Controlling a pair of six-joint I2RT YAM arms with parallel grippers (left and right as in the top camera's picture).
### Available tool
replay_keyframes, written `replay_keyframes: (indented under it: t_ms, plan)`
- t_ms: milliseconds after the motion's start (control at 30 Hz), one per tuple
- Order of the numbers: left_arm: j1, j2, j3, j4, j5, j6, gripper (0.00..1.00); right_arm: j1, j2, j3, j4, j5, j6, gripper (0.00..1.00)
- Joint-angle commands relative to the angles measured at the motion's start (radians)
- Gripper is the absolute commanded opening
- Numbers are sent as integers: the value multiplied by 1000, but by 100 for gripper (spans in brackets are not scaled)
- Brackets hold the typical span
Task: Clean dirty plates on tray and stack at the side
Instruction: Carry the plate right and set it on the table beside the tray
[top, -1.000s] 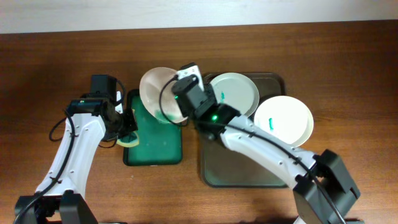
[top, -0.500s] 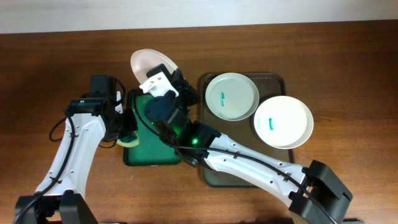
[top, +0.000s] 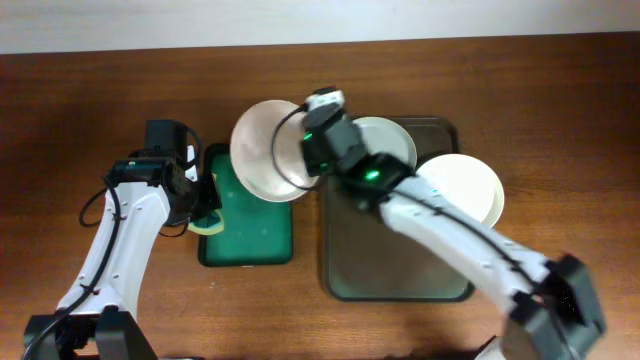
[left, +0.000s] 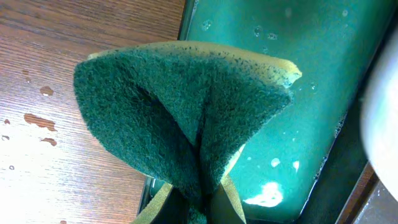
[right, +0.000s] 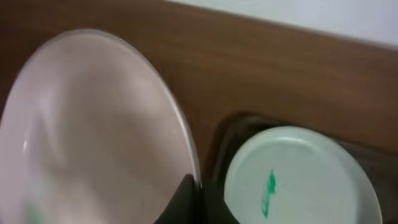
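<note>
I should next carry my right gripper's plate to bare tabletop past the third plate, to its right in the overhead view, then lower and release it.
My right gripper (top: 300, 160) is shut on the rim of a white plate (top: 262, 150) and holds it tilted above the green tray (top: 250, 235); the same plate fills the left of the right wrist view (right: 87, 137). A second plate (right: 298, 177) with a teal smear lies on the dark tray (top: 390, 270), partly under my arm in the overhead view (top: 395, 140). A third plate (top: 465, 185) lies at the tray's right. My left gripper (top: 205, 210) is shut on a green sponge (left: 180, 112) at the green tray's left edge.
The green tray (left: 298, 93) is wet, with water drops on it. Drops also lie on the wooden table (left: 37, 112) to its left. The front half of the dark tray holds nothing.
My right arm has raised the held plate a little over the green tray and shifted it slightly toward the right, closer to the dark tray. My left arm with the sponge has not moved.
</note>
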Motion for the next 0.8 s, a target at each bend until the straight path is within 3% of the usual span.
replay_keyframes:
  t_ms: [0,100,133,167,333,400,567,767]
  plan:
    - [5,-24,-1,2,10,-13,0,-179,-169,13,-140,-270,61,4]
    - [5,-24,-1,2,10,-13,0,-401,-249,13,-317,-270,61,4]
    - [5,-24,-1,5,10,-13,0,-573,-263,13,-399,-270,61,4]
    - [5,-24,-1,6,10,-13,0,-652,-261,13,-428,-270,61,4]
    - [4,-24,-1,6,11,-13,0,-1099,-233,13,-485,-278,61,4]
    - [4,-24,-1,5,11,-13,0,-1207,-224,12,-486,-278,61,4]
    - [4,-24,-1,5,11,-13,0,-1347,-145,-28,-448,-277,61,4]
    - [4,-24,-1,21,11,-13,0,-1352,104,-33,-403,-277,54,4]
